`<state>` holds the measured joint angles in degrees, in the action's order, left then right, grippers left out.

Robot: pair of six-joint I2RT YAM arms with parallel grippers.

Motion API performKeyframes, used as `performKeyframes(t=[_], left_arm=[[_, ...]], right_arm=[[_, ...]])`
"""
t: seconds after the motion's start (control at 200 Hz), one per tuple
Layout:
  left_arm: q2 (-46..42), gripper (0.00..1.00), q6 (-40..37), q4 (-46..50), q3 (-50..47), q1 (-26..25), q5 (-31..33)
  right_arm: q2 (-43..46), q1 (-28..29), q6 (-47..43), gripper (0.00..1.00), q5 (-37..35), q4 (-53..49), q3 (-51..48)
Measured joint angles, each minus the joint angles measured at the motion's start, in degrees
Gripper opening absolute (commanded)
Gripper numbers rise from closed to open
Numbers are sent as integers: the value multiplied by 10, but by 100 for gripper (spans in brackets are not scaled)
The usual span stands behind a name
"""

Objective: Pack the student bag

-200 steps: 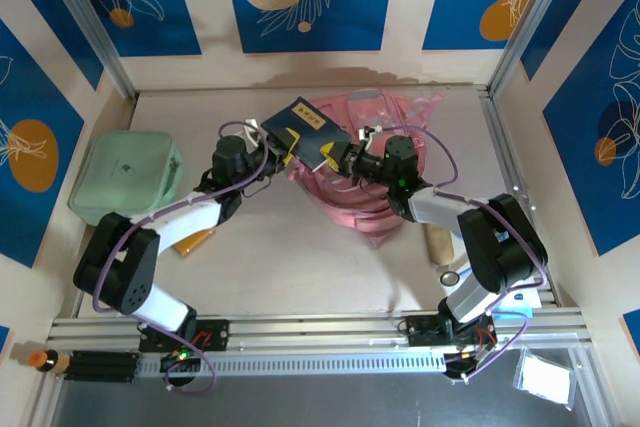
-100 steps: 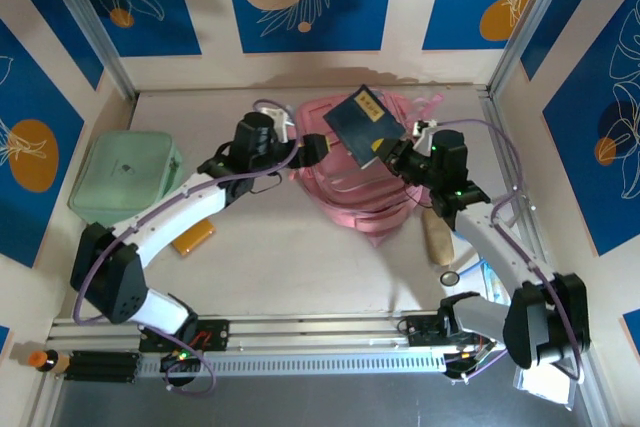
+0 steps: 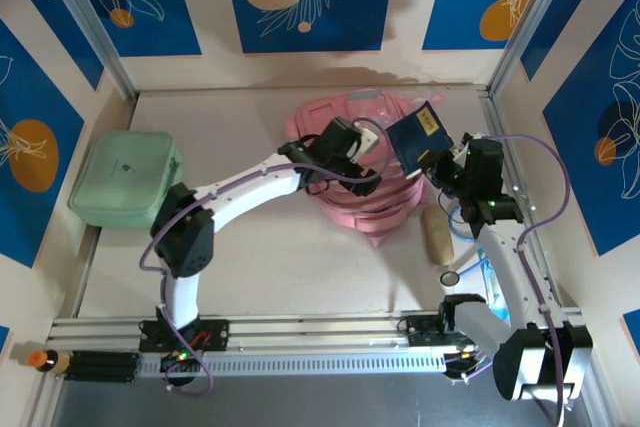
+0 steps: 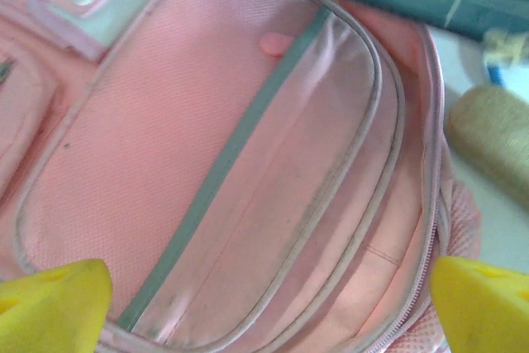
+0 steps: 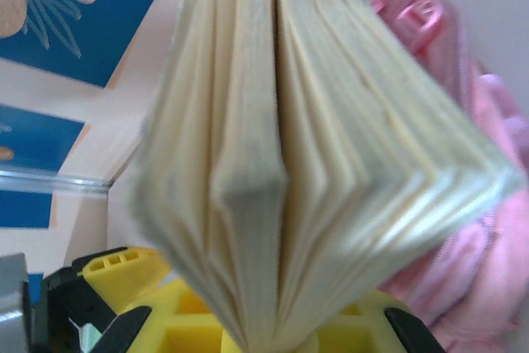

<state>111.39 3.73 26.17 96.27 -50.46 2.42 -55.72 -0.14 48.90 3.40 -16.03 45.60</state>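
Note:
The left gripper lowers astride the bag's pale zipper edge next and closes on it. That zipper edge curves below between the gripper's open yellow fingers.
The pink student bag (image 3: 352, 197) lies at the table's back middle, and its front compartment (image 4: 248, 171) gapes open in the left wrist view. My left gripper (image 3: 358, 143) hovers over the bag, open, with nothing between its yellow fingertips (image 4: 51, 303). My right gripper (image 3: 441, 163) is at the bag's right edge, shut on a dark blue book (image 3: 419, 134) held tilted above the bag. In the right wrist view the book's fanned cream pages (image 5: 314, 146) rise from the gripper (image 5: 273, 332), with the pink bag (image 5: 475, 204) behind.
A mint-green case (image 3: 125, 177) sits at the left wall. A beige roll (image 3: 437, 234) and a small round object (image 3: 450, 275) lie right of the bag. The roll (image 4: 496, 134) also lies beside the bag's rim in the left wrist view. Walls close in at the back, left and right.
My left gripper has opened, let go of the book and swung right over the bag. My right gripper has carried the book from the bag's left side to its right edge.

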Motion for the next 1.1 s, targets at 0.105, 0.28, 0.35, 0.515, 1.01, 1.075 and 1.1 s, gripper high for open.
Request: performKeyframes(t=[0.105,0.28,0.35,0.515,1.01,1.075,1.1], left_arm=[[43,87,-39,39,47,-18,22],[107,78,-65,89,115,-27,49],[136,74,-69,109,151,-26,63],[190,65,-78,156,219,-25,83],[208,8,-86,188,266,-24,113],[185,7,-85,175,246,-23,122],[176,6,-85,171,240,-22,126]], right_arm=[[11,-24,0,0,-3,-19,0],[24,-38,-2,0,-10,-46,0],[27,-40,-3,0,-13,-52,0],[31,-42,-5,0,-15,-62,0],[56,-60,-19,0,-33,-91,3],[67,-70,-26,0,-43,-102,8],[73,-75,-30,0,-47,-106,11]])
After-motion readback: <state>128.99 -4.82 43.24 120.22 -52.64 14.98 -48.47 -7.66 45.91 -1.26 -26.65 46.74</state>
